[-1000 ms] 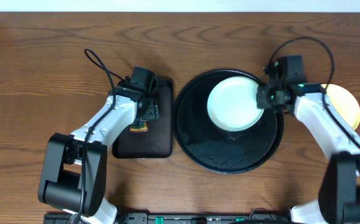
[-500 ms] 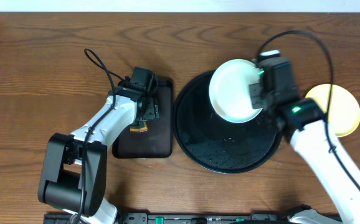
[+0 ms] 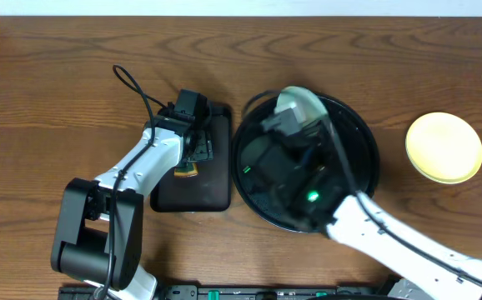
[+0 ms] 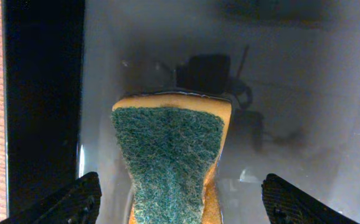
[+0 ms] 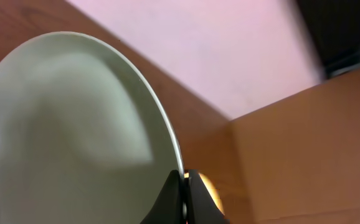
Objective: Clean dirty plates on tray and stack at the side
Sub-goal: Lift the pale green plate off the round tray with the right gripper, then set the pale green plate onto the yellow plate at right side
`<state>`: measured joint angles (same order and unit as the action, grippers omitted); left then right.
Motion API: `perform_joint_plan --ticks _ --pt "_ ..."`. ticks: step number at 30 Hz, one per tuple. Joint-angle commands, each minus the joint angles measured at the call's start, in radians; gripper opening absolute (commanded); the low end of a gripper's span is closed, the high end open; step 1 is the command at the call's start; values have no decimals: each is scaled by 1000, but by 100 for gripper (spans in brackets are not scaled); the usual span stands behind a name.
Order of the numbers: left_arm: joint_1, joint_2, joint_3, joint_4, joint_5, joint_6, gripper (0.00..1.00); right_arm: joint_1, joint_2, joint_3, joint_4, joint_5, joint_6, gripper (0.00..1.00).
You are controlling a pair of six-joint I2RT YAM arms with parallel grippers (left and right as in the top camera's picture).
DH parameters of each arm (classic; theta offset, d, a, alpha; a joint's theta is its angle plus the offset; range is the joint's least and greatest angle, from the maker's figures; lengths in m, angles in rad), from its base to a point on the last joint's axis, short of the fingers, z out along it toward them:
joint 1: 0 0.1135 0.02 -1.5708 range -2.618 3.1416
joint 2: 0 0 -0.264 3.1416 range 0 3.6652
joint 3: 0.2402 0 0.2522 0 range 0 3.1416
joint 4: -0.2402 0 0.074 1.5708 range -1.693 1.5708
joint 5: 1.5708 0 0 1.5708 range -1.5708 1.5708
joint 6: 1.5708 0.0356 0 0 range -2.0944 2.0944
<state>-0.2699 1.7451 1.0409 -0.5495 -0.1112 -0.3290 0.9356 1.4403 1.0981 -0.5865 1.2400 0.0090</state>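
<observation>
My right gripper swings over the pale yellow plate [image 3: 444, 147] next, goes down and releases the mint-green rim. The yellow plate lies off the tray, to the right in the overhead view.
In the right wrist view my right gripper [image 5: 185, 186] is shut on the rim of a pale mint-green plate [image 5: 74, 137], which is tilted up on edge. Seen from overhead, that plate [image 3: 301, 103] hangs above the far side of the round black tray [image 3: 364, 133], with the raised, blurred right gripper [image 3: 284, 125] beside it. A pale yellow plate [image 3: 444, 147] lies on the table to the right of the tray. My left gripper [image 4: 180, 202] is open, its fingers [image 4: 68, 202] standing either side of a green-topped yellow sponge [image 4: 167, 155] without touching it.
The sponge lies in a small rectangular black tray [image 3: 216, 192] just left of the round tray, with the left gripper [image 3: 195, 146] above it. The right arm [image 3: 366, 225] crosses over the round tray's front half. Brown wooden table all round.
The right arm has lifted the mint-green plate off the round tray, swung left and toward the camera, and tipped the plate on edge. The left arm has not moved.
</observation>
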Motion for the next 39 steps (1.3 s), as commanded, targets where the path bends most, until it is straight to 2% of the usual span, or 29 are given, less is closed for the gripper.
perform_joint_plan --ticks 1,13,15,18,22,26,34,39 --pt "5 2 -3 -2 -13 -2 83 63 34 18 0 268 -6 1" --pt "5 2 -3 -2 -13 -2 83 82 55 18 16 251 1 1" --pt "5 2 -3 -2 -13 -2 83 65 55 18 16 171 29 1" --pt "5 2 -3 -2 -13 -2 83 5 55 18 11 -77 86 1" --pt "5 2 -3 -2 -13 -2 83 -158 54 18 7 -513 210 1" --pt "5 2 -3 -2 -13 -2 83 -346 54 19 8 -824 256 1" --pt "5 2 -3 -2 -13 -2 83 -856 12 19 36 -1270 257 1" --pt "5 2 -3 -2 -13 -2 83 -1202 11 18 52 -1434 302 1"
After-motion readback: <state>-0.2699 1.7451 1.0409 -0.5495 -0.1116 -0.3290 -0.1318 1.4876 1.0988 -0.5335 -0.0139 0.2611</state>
